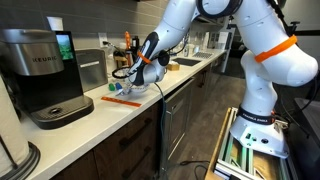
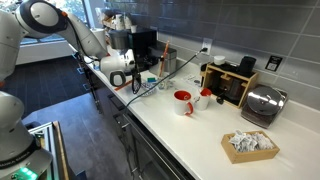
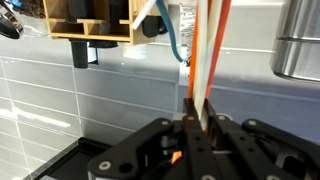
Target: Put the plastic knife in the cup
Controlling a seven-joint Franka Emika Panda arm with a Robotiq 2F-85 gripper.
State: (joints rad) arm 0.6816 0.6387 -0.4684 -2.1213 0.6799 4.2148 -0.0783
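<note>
The white cup (image 1: 137,89) stands just outward of my gripper's fingers, so my gripper will next ease outward toward the tiled wall to let go of the pack of chopsticks in it.
My gripper (image 3: 200,118) is shut on the pack of chopsticks (image 3: 206,55), a slim orange strip that sticks straight up out of the jaws in the wrist view. In both exterior views the gripper (image 1: 140,78) (image 2: 133,80) hangs low over the white counter, near the black coffee machine (image 1: 45,72). The white cup (image 1: 137,89) stands on the counter beside the red mug, well away from the gripper's fingers. It is faint and partly hidden by the gripper. Whether the pack touches the cup cannot be told.
Another orange utensil (image 1: 122,99) lies on the counter beside the cup, with a teal piece near it. A red mug (image 2: 183,102), a wooden organiser (image 2: 232,82), a steel box and a box of packets stand further along the counter.
</note>
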